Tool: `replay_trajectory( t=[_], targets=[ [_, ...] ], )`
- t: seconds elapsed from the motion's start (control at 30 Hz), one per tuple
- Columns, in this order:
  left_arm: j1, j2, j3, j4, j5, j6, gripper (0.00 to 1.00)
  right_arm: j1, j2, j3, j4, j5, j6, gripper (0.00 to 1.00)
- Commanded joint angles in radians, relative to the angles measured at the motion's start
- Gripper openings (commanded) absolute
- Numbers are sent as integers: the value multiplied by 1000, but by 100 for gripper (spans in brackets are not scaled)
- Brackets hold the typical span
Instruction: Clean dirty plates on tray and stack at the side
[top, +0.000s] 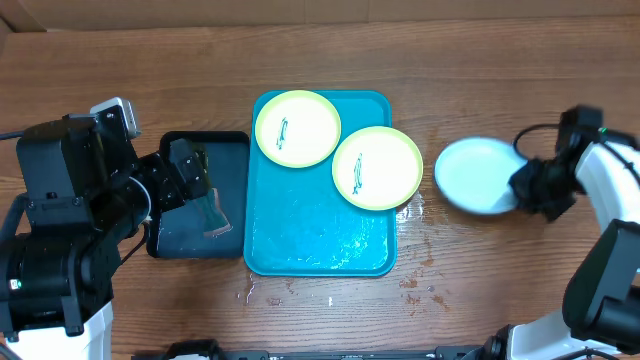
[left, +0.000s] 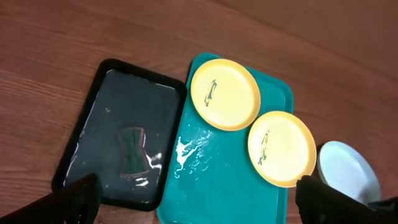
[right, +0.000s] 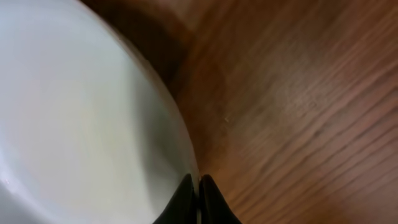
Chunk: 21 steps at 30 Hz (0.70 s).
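Note:
My right gripper carries the light blue plate (top: 475, 175) toward the turquoise tray's edge next and lowers it onto the clear wood, since the stacked plates fit there.
Two yellow-green plates (top: 297, 127) (top: 377, 167), each with a small dark smear, lie on the far half of the turquoise tray (top: 310, 235). The left wrist view shows them too (left: 224, 94) (left: 281, 148). A light blue plate (top: 475, 175) (right: 81, 124) is held just above the wood to the right of the tray. My right gripper (top: 522, 187) (right: 199, 183) is shut on its right rim. A dark shadow lies under that edge. My left gripper (top: 188, 165) (left: 199, 199) hangs open and empty above the black tray (top: 170, 243).
A dark sponge (top: 212, 212) (left: 132, 151) lies in the wet black tray (left: 93, 87), left of the turquoise tray (left: 230, 180). Water gleams on the turquoise tray's floor, and drops lie on the wood at its near side (top: 415, 285).

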Motion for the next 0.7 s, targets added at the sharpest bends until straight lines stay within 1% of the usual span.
replay_trajectory(
  t=[0.0,0.1,0.17,0.27,0.3,0.33,0.37,0.4,0.47,0.53,0.6,0.67],
  targets=[
    [2,2,2,0,-7,15,100,47,-6,-83,32,-4,2,4],
    [2,2,2,0,-7,15,100,84,-6,-122,50,-4,2,4],
    [2,2,2,0,-7,15,100,112,-9,-122,37,-5,1,6],
    [2,2,2,0,-7,15,100,161,-28,-119,34,-4,-54,12],
    [2,2,2,0,-7,15,100,175,-37,-114,31,-4,-74,20],
    [2,2,2,0,-7,16,100,184,-47,-107,27,0,-84,39],
    [2,2,2,0,-7,15,100,187,-55,-97,23,-1,-86,53],
    [2,2,2,0,-7,15,100,187,-61,-85,21,-4,-86,62],
    [2,2,2,0,-7,15,100,187,-77,-54,36,-63,-134,64],
    [2,2,2,0,-7,16,100,188,-88,-25,88,-216,-257,64],
    [2,2,2,0,-7,16,100,192,-90,-13,151,-365,-339,60],
    [2,2,2,0,-7,15,100,206,-90,-16,225,-456,-370,58]
  ],
)
